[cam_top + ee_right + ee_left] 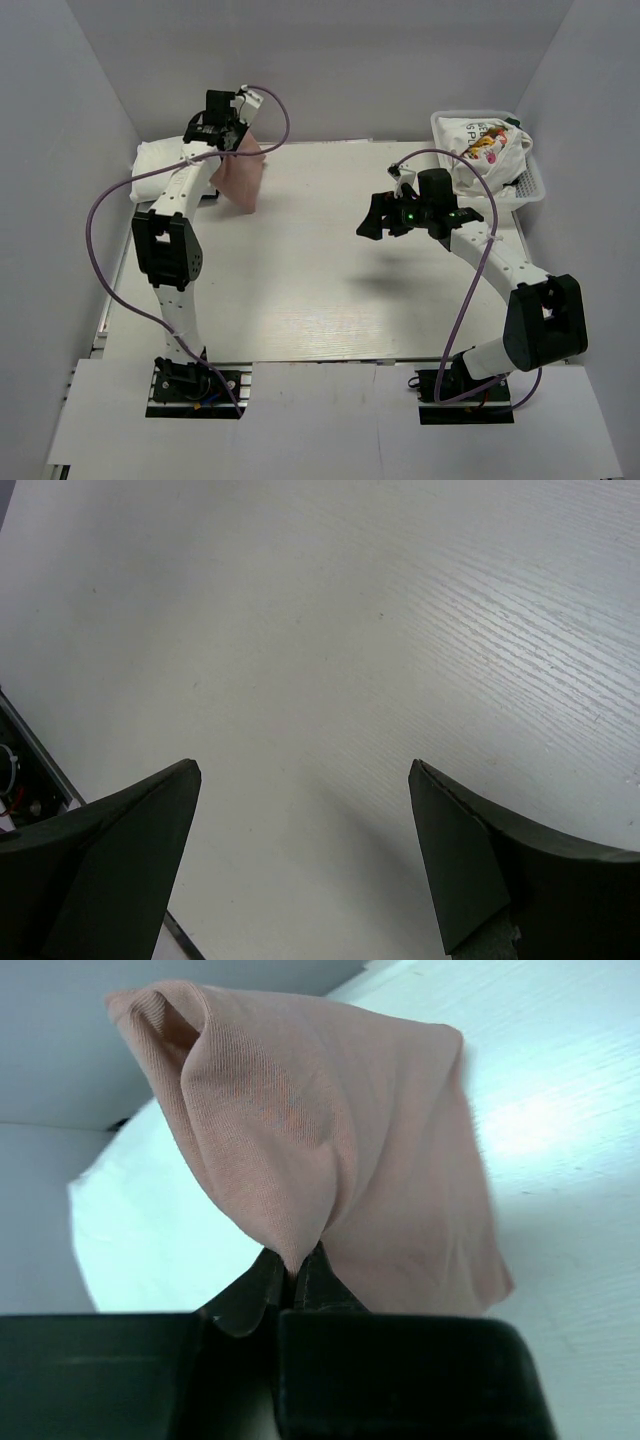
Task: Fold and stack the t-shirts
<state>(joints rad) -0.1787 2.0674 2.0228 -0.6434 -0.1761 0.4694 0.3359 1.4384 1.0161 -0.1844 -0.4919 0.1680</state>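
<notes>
The dusty-pink t-shirt should next go to the left in the top view with my left gripper, and then down onto the folded white t-shirt [165,168] [162,1228].
A dusty-pink t-shirt [241,175] hangs folded at the back left of the table, its lower edge in the air above the tabletop. My left gripper [232,135] is shut on its top corner; in the left wrist view the pink t-shirt [330,1150] is pinched between the fingertips [262,1270]. A folded white t-shirt [158,168] lies under and left of it, also seen as the white t-shirt [150,1230]. My right gripper [383,218] hovers open over the table's middle right with nothing between its fingers [130,830]. A printed white t-shirt [484,145] sits in the basket.
The white mesh basket [530,185] stands at the back right corner. Grey walls close in the table on the left, back and right. Purple cables loop off both arms over the table.
</notes>
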